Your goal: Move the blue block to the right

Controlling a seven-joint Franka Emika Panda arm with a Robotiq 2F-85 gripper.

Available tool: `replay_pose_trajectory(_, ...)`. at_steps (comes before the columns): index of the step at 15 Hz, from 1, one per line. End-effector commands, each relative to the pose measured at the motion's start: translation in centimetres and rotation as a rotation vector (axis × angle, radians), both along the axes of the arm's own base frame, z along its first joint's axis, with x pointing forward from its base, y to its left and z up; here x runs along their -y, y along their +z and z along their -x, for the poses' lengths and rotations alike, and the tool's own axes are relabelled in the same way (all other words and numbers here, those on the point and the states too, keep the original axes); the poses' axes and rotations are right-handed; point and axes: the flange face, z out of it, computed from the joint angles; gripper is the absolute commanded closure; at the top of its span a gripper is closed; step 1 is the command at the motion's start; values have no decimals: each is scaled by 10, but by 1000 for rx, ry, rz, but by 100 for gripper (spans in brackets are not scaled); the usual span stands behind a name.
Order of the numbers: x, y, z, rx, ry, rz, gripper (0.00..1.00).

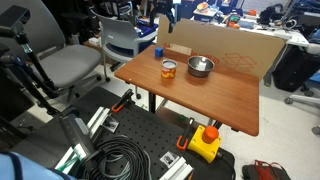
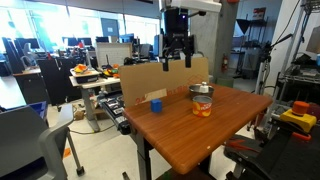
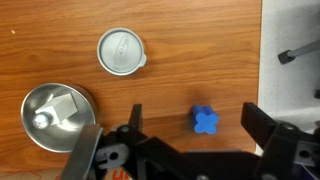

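Note:
My open gripper lowers next onto the small bright blue block (image 2: 156, 105) (image 3: 204, 120), which lies far below it, because its fingers are still too high to close around it.
The blue block (image 3: 206, 121) is a small bright blue piece with a notched top. It lies on the wooden table (image 3: 200, 50) near an edge and shows in both exterior views (image 1: 159, 51) (image 2: 156, 105). My gripper (image 3: 195, 112) is open and empty. It hangs well above the table (image 2: 175, 50), and in the wrist view the block lies between my two fingers, far below them. The gripper is hard to make out at the top of an exterior view (image 1: 165, 15).
An orange-labelled can (image 3: 121, 50) (image 1: 169, 69) (image 2: 203, 104) and a metal bowl (image 3: 57, 117) (image 1: 200, 67) (image 2: 201, 91) stand on the table. A cardboard sheet (image 1: 225, 50) (image 2: 150, 75) stands along its back edge. Chairs (image 1: 70, 62) and a yellow box (image 1: 205, 143) surround it.

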Motion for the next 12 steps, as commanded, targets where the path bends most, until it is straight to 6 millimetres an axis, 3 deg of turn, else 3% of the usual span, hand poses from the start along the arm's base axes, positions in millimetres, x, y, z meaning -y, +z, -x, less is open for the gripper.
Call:
replay_pose_trajectory(1,-15,-22,-31,-32,-39,16,0)
replay_pose_trajectory(12,-37,-89,-73,-154,-102,102,0)
